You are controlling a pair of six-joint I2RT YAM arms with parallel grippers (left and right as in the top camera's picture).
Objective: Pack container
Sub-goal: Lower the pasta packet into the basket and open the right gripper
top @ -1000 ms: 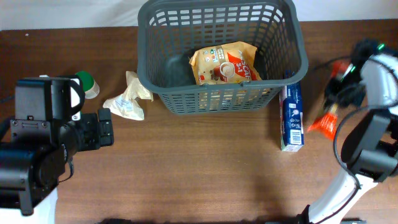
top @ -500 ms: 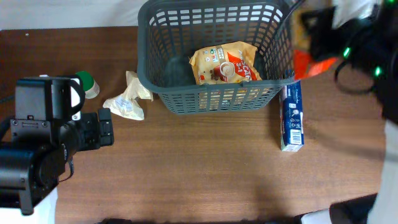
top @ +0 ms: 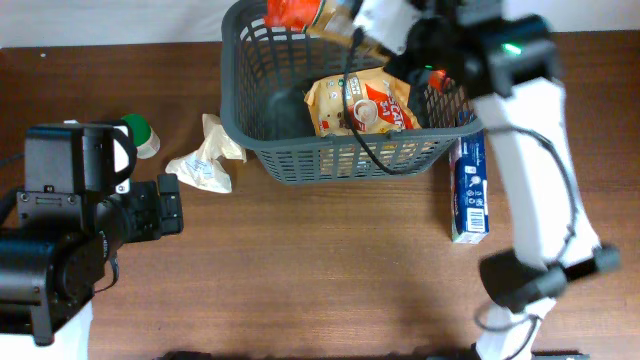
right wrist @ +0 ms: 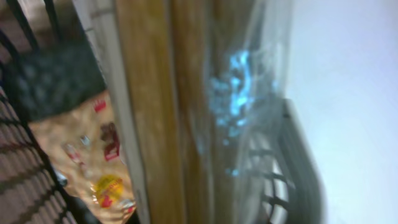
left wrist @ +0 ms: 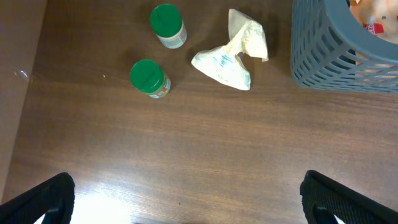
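Note:
I will next use my right gripper to carry the long packet (top: 300,12) down into the basket, between the coffee bag (top: 362,102) and the back side of the basket.
The container (top: 350,160) is a dark grey slotted basket at the table's back middle; it also shows in the left wrist view (left wrist: 323,56) and the right wrist view (right wrist: 298,162). A tan-and-red coffee bag (top: 362,102) lies inside it. My right gripper (top: 385,28) is shut on a long packet (top: 300,12) with an orange end and clear wrap, held over the basket's back rim. That packet (right wrist: 186,112) fills the right wrist view and hides the fingers. My left gripper (left wrist: 199,205) is open and empty over bare table, left of the basket.
A crumpled cream packet (top: 205,160) lies left of the basket, also in the left wrist view (left wrist: 230,53). Two green-capped jars (left wrist: 166,25) (left wrist: 149,78) stand further left. A blue-and-white box (top: 468,190) lies by the basket's right side.
My right arm has swung from the table's right side up and left, carrying the packet over the basket's back rim. The left arm has not moved.

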